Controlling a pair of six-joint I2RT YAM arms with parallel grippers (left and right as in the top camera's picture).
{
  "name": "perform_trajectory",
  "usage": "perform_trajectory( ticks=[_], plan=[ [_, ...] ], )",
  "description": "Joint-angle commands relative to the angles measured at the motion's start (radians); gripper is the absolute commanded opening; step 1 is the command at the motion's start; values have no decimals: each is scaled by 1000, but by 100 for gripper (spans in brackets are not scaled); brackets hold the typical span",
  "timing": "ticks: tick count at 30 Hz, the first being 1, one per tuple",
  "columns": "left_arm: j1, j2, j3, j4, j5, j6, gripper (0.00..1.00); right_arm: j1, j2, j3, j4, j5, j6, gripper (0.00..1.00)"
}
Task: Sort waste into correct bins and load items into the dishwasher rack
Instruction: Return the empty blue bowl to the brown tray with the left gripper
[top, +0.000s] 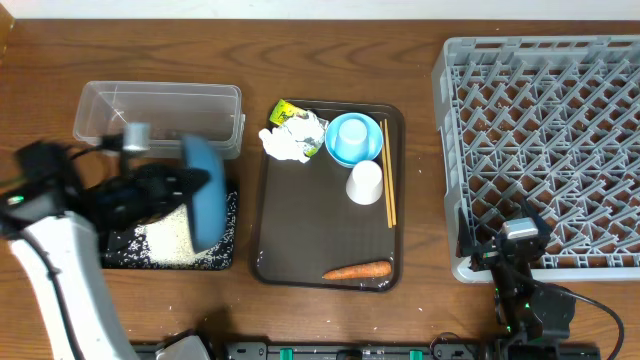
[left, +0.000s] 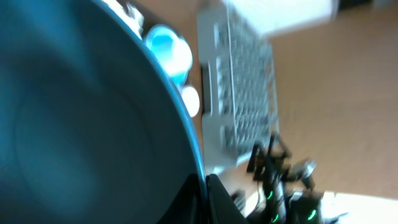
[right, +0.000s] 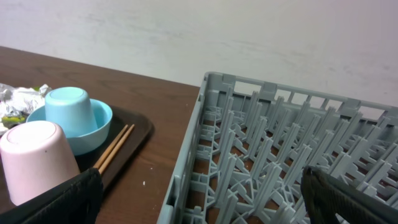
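My left gripper will carry the dish (top: 203, 192) over to the bare bottom of the serving tray, level it, lower it and release it. The tray's bare bottom is below my left gripper, to its right in the overhead view.
My left gripper (top: 183, 182) is shut on the rim of the dark-blue dish (top: 203, 192), held on edge over the black tray (top: 226, 252), which holds a heap of white rice (top: 170, 238). In the left wrist view the dish (left: 81, 112) fills the left half of the frame, its rim between the fingers (left: 205, 193). The brown serving tray (top: 262, 215) carries tissue (top: 292, 140), a yellow-green wrapper (top: 283, 110), a light-blue cup in a light-blue bowl (top: 353, 138), a white cup (top: 365, 182), chopsticks (top: 388, 185) and a carrot (top: 356, 270). My right gripper (top: 508, 248) is open and empty at the grey rack's (top: 545, 140) front-left corner.
The clear tub (top: 160, 105) stands behind the black tray and looks empty. In the right wrist view the rack's wall (right: 186, 168) is right in front of the open fingers (right: 199, 199), with the white cup (right: 34, 158), bowl (right: 99, 127) and chopsticks (right: 115, 146) at the left.
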Motion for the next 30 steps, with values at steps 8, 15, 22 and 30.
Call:
perform_trajectory(
  ticks=[8, 15, 22, 30],
  plan=[
    [-674, -8, 32, 250, -628, -557, 6, -12, -6, -1, -5, 2, -7, 99],
    [-972, 72, 29, 320, -981, -770, 6, -12, -6, -1, -5, 2, -7, 99],
    [-1081, 221, 22, 483, -979, -769, 6, -12, -6, -1, -4, 2, -7, 99],
    [-1100, 350, 22, 518, -944, -780, 6, -12, -6, -1, -5, 2, -7, 99]
  ],
)
